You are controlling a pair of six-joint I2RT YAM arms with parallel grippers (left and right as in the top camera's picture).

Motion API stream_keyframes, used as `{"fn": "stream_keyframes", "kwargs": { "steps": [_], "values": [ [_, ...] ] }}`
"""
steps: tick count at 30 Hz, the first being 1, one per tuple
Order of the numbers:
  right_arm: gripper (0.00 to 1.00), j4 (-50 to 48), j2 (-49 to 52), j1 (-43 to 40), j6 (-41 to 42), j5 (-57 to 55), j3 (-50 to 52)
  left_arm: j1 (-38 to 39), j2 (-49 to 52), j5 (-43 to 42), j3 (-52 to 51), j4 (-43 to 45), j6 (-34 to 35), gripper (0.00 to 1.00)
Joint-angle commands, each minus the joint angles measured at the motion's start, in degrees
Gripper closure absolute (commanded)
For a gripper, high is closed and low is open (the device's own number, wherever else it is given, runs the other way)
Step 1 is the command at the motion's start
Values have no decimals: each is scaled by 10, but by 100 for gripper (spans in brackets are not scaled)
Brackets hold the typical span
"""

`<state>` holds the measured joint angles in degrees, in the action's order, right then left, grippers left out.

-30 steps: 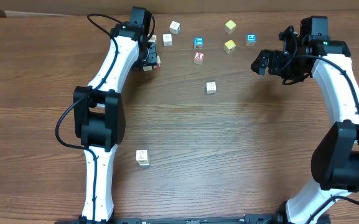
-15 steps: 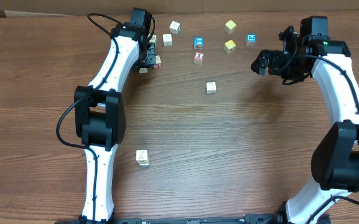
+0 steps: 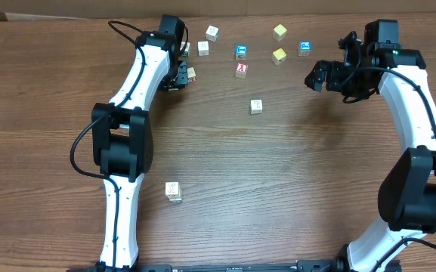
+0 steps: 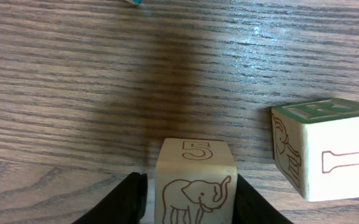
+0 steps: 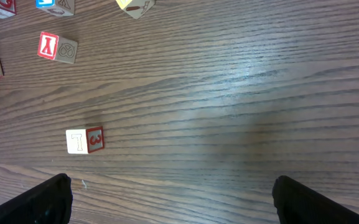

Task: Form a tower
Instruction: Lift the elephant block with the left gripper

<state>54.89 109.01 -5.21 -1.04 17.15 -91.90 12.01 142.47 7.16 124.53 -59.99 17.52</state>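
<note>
My left gripper draws its fingers together inward from both sides on the elephant cube (image 4: 196,188) next, because the cube already stands between the open fingers.
A pale cube (image 4: 195,180) with an elephant and a "5" stands on the table between the fingers of my left gripper (image 4: 191,208). The right finger touches it and a thin gap shows at the left finger (image 4: 132,198), so the jaws stand open around it. From above, that gripper (image 3: 178,77) is at the far left of the scattered cubes. The tower (image 3: 174,191) stands beside the left arm's lower link, one cube wide. My right gripper (image 3: 316,75) hovers open and empty at the far right, its fingers wide apart over bare wood (image 5: 179,208).
A green-topped cube (image 4: 328,149) sits just right of the elephant cube. A "7" cube (image 3: 256,106) (image 5: 84,140) lies mid-table. Several more cubes are spread along the far edge: white (image 3: 212,32), blue (image 3: 241,52), red-faced (image 3: 241,70), yellow (image 3: 279,32).
My left gripper has shifted slightly among the cubes at the far left. The right arm and the tower have not moved.
</note>
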Motion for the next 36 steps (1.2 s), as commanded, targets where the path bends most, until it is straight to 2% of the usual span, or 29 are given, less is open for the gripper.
{"fn": "stream_keyframes", "kwargs": {
  "steps": [1,3,6,8,19,25,31,36],
  "values": [
    [0,-3,-16,0,2,1,-12,4,9,7,2,3,-8,62],
    [0,-3,-16,0,2,1,-12,4,9,7,4,2,-9,62],
    [0,-3,-16,0,2,1,-12,4,9,7,6,8,-9,54],
    [0,-3,-16,0,2,1,-12,3,9,8,6,18,-12,53],
    [0,-3,-16,0,2,1,-12,3,9,7,21,9,-12,69],
    [0,-3,-16,0,2,1,-12,3,-12,-8,79,-56,-10,74],
    [0,-3,-16,0,2,1,-12,3,-80,-8,81,-112,1,76],
    [0,-3,-16,0,2,1,-12,3,-147,-8,81,-191,17,78]
  ]
}}
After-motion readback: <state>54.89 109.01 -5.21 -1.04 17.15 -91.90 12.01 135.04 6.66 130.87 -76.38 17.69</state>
